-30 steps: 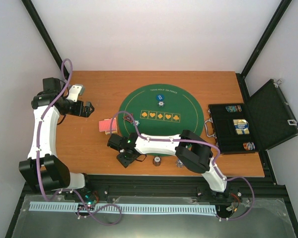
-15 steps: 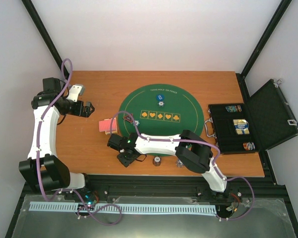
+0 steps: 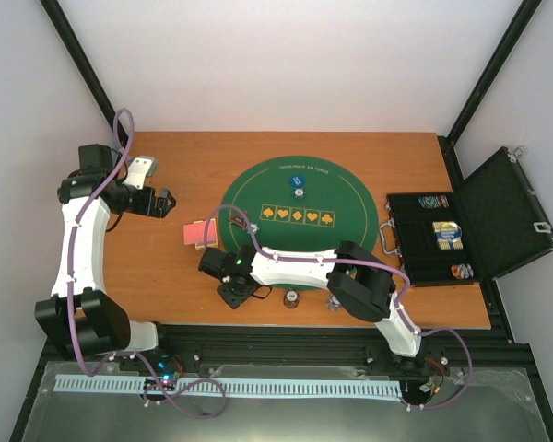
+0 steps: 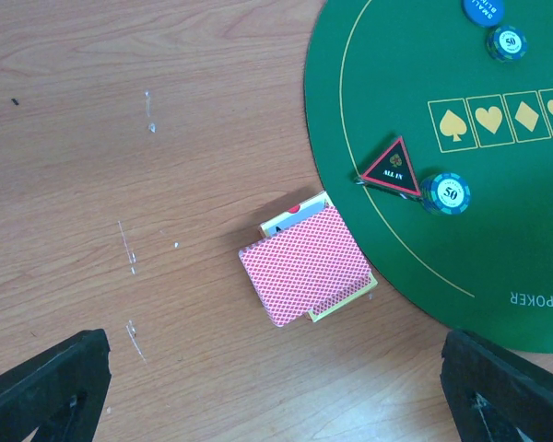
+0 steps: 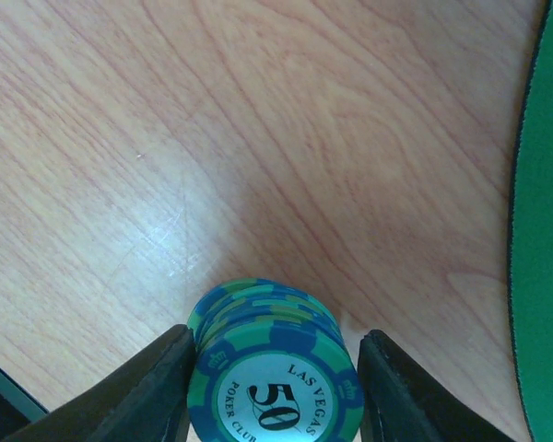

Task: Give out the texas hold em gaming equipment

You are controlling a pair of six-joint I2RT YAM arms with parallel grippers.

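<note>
My right gripper has its chips over wood, so next it will move up, then to the right in the top view, and down onto the near part of the mat to release them.
My right gripper [image 5: 275,368] is shut on a short stack of blue-green "50" poker chips [image 5: 267,322], low over the bare wood just left of the green mat; in the top view it is at the near centre-left [image 3: 234,293]. My left gripper [image 4: 275,373] is wide open and empty, above the table at the left [image 3: 166,203]. A red-backed card deck [image 4: 304,262] lies on the wood by the mat's left edge. A black-red triangular marker [image 4: 393,168] and a "50" chip [image 4: 444,192] sit on the mat. A blue button disc [image 4: 483,9] and another chip [image 4: 506,42] lie farther in.
The round green felt mat [image 3: 300,241] covers the table's middle. An open black case [image 3: 415,249] holding more chips and cards stands at the right. Two small chip stacks [image 3: 292,298] [image 3: 334,302] sit near the front edge.
</note>
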